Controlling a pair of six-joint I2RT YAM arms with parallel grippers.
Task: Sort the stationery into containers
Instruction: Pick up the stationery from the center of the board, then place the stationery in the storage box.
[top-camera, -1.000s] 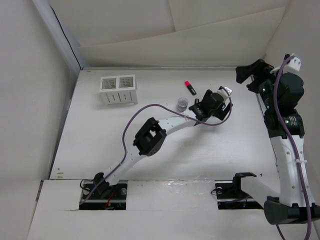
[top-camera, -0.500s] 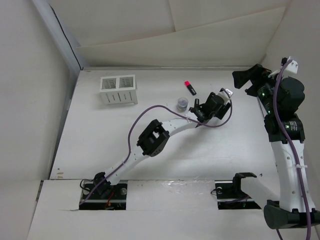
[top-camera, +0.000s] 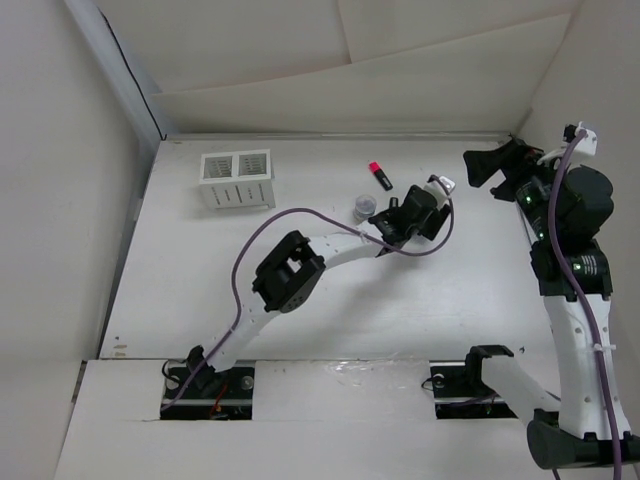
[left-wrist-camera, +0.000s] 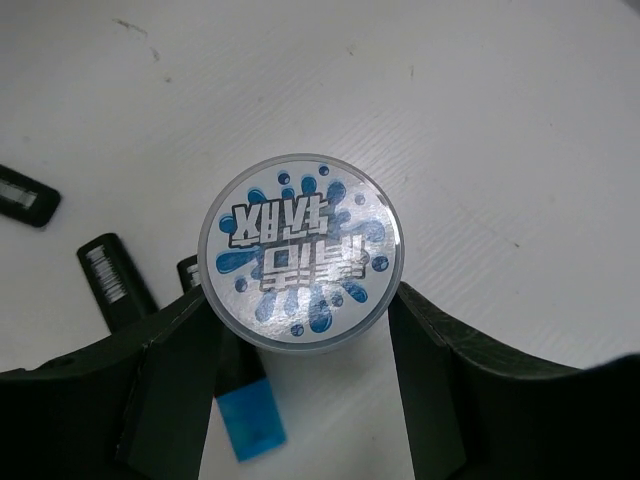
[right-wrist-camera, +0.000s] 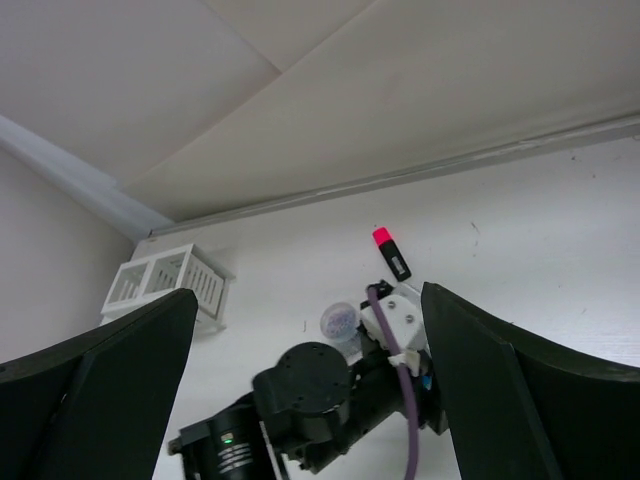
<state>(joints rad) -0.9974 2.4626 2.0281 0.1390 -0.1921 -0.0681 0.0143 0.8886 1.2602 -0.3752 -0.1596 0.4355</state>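
The empty left section of the box is left of my left gripper in the top view, so I will carry the round tub (top-camera: 365, 207) over it and release.
The translucent grey round tub, its top printed with blue splashes, sits between the fingers of my left gripper (left-wrist-camera: 300, 294), which is shut on its sides. From above, the held tub is at the tip of the left gripper (top-camera: 378, 213), mid-table. A blue-capped highlighter (left-wrist-camera: 250, 425) and other black highlighters (left-wrist-camera: 115, 280) lie on the table under the gripper. A pink-capped highlighter (top-camera: 380, 176) lies just behind. The white two-compartment box (top-camera: 237, 180) stands at the back left. My right gripper (top-camera: 490, 165) is open and empty, raised at the back right.
White walls close the table at the back and on both sides. The left arm's purple cable (top-camera: 300, 215) loops over the middle of the table. The right wrist view shows the box (right-wrist-camera: 165, 285), a second round tub and the pink highlighter (right-wrist-camera: 392, 252).
My left gripper has slid left and its fingers now bracket the splash-printed tub, which has moved left with it. The left elbow has swung left. The right gripper has shifted slightly and stays open.
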